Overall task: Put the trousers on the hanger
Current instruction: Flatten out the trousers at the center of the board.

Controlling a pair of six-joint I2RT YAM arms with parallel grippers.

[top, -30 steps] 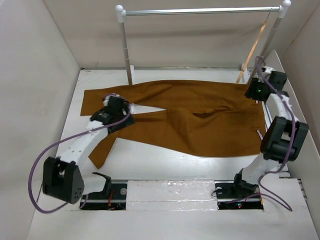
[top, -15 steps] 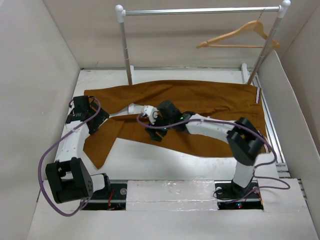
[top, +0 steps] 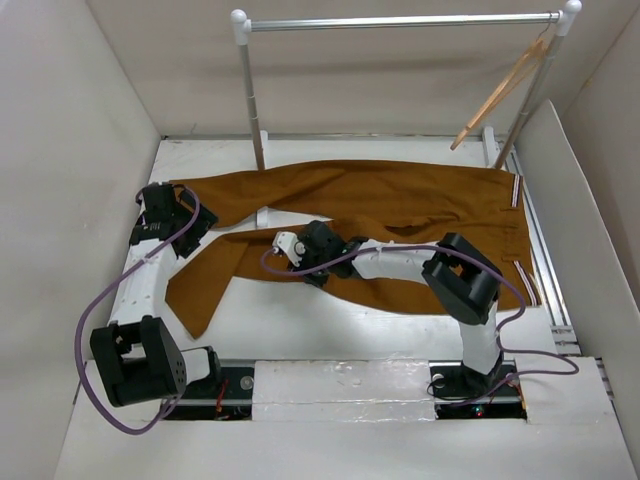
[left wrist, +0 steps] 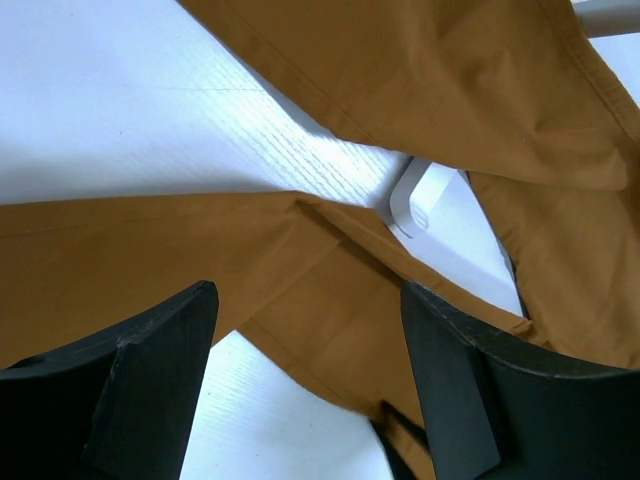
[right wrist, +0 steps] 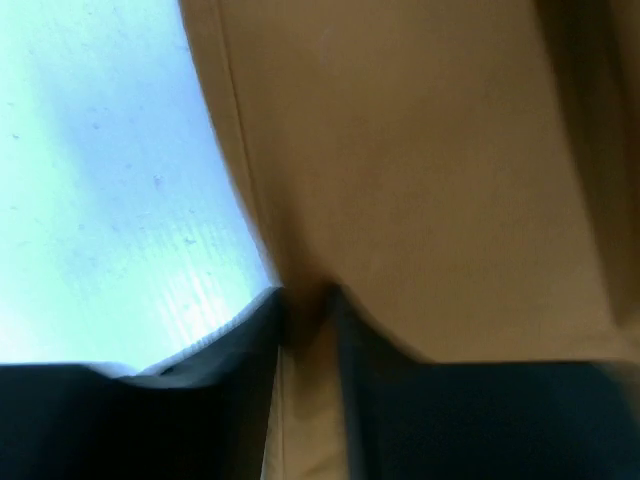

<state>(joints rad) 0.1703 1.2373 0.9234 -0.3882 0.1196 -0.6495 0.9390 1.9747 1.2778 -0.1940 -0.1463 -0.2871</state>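
My left gripper moves down next, then outward onto the far leg's inner edge (left wrist: 296, 98), which lies beyond its open fingers, beside empty table.
The rust-brown trousers (top: 400, 205) lie flat across the table, waistband with white trim at the right, the two legs spread toward the left. The tan wooden hanger (top: 498, 90) hangs by its hook from the right end of the rail, tilted and seen almost edge-on. My left gripper (top: 168, 215) is open over the leg ends; in the left wrist view (left wrist: 310, 330) cloth (left wrist: 300, 260) lies between and below its jaws. My right gripper (top: 312, 250) reaches left to the outer edge of the near leg. In the right wrist view (right wrist: 305, 310) it is shut on a fold of trouser cloth (right wrist: 420, 180).
A silver rail (top: 400, 21) on white posts stands at the back, its left post (top: 250, 90) rising just behind the trousers. A white foot of the rail (left wrist: 420, 200) shows between the legs. Beige walls enclose the table on the left, back and right.
The hanger has swung from broadside to nearly edge-on. My right gripper has moved far left to the near leg's outer edge. The left arm has moved a little left.
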